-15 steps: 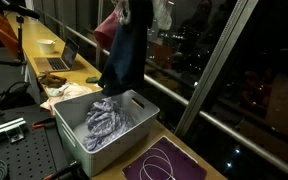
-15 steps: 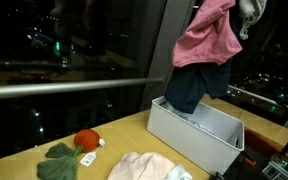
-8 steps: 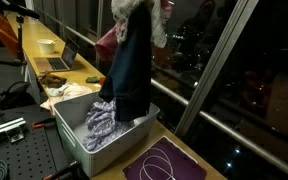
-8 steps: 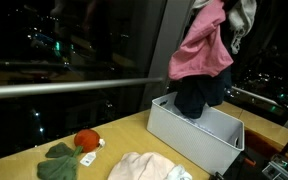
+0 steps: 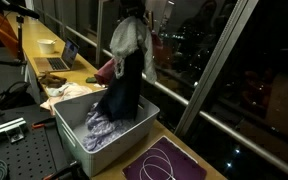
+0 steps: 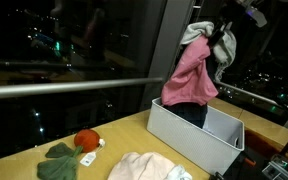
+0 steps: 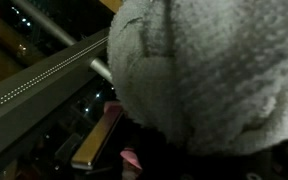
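The navy garment (image 5: 124,92) already dips into the white bin, so my gripper should next lower slightly above the bin and open to let the clothes bundle go.
My gripper (image 6: 225,27) hangs high over a white bin (image 6: 187,137), shut on a bundle of clothes. The bundle is a grey knit piece (image 5: 130,38) on top, a pink garment (image 6: 192,76) and a dark navy garment (image 5: 124,92) whose lower end dips into the white bin (image 5: 72,140). A lilac-grey cloth (image 5: 104,125) lies inside the bin. In the wrist view the grey knit (image 7: 204,70) fills most of the picture and hides the fingers; a bit of pink (image 7: 129,158) shows below it.
A purple mat with a white cord (image 5: 164,162) lies beside the bin. A laptop (image 5: 62,60), a bowl (image 5: 48,45) and a cream cloth (image 5: 70,92) sit on the counter behind. An orange toy (image 6: 85,140), green cloth (image 6: 59,162) and pale cloth (image 6: 144,168) lie nearby. Window glass and a rail run close by.
The gripper has come down with the bundle. The grey piece and pink garment now hang lower, and the navy garment reaches deeper into the bin.
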Robot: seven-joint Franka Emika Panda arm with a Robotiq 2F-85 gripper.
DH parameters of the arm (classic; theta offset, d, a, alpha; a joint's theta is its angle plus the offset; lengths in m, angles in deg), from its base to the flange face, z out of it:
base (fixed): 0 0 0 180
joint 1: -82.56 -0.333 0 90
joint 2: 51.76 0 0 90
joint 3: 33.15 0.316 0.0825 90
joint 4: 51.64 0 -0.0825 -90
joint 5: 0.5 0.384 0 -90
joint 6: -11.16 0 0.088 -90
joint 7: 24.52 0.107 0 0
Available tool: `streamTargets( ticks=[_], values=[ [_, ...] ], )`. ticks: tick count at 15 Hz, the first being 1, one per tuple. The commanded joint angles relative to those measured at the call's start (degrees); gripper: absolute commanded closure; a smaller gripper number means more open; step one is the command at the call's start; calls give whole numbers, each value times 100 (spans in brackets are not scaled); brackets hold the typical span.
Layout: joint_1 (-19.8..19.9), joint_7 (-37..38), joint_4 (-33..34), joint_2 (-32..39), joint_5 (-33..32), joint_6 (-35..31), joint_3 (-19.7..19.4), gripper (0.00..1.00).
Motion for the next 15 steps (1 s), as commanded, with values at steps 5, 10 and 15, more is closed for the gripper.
streamTargets(
  ticks=[5, 10, 15],
  values=[
    [44, -329, -268, 180, 538, -165, 25, 83],
    [35, -247, -314, 219, 561, -145, 62, 46],
    [-40, -82, -293, 266, 459, -161, 209, 10]
  ],
)
